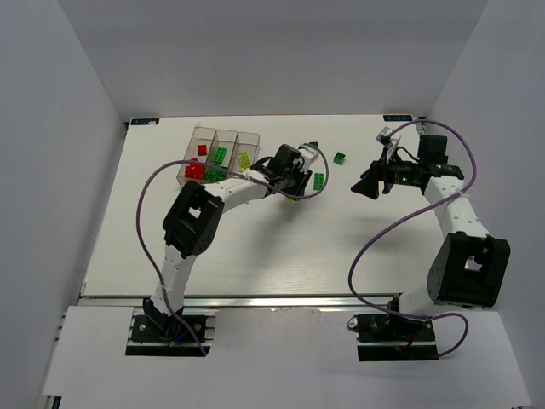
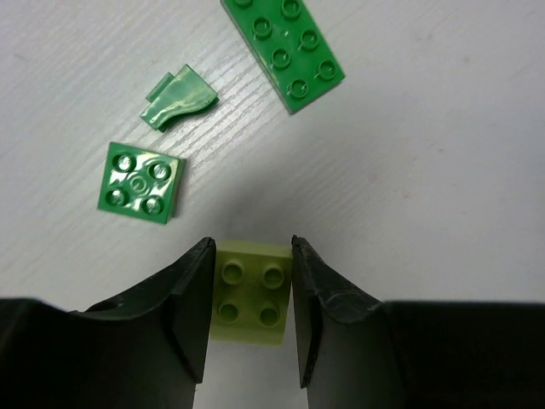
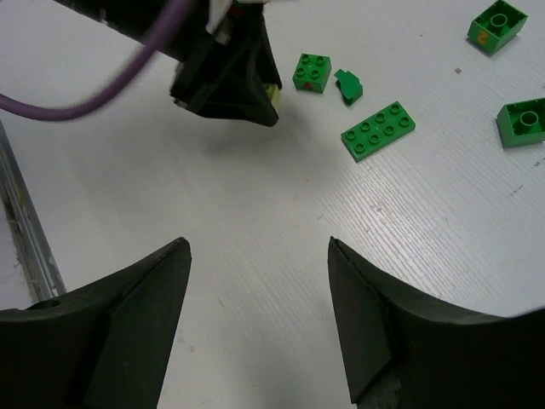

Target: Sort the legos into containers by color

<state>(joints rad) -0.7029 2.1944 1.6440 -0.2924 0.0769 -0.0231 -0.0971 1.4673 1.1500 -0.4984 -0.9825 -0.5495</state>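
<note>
Next, my left gripper rises and goes over the bin with the yellow-green lego (image 1: 245, 158) to release it. That bin lies to the gripper's left in the top view.
A pale yellow-green lego (image 2: 251, 294) is held just above the white table between the fingers of my left gripper (image 2: 252, 243), which touch both of its sides; the gripper is shut on it. From above, the left gripper (image 1: 292, 189) sits just right of the containers (image 1: 228, 136). These clear bins hold red legos (image 1: 196, 168), several green ones and several yellow-green ones. My right gripper (image 3: 257, 247) is open with nothing between its fingers, hovering at the table's right (image 1: 362, 186).
Loose dark green legos lie just beyond the left gripper: a square plate (image 2: 141, 181), a small curved piece (image 2: 177, 100) and a long brick (image 2: 285, 47). More green bricks (image 3: 496, 24) (image 3: 521, 122) lie farther right. The left arm's purple cable (image 1: 149, 192) loops over the table.
</note>
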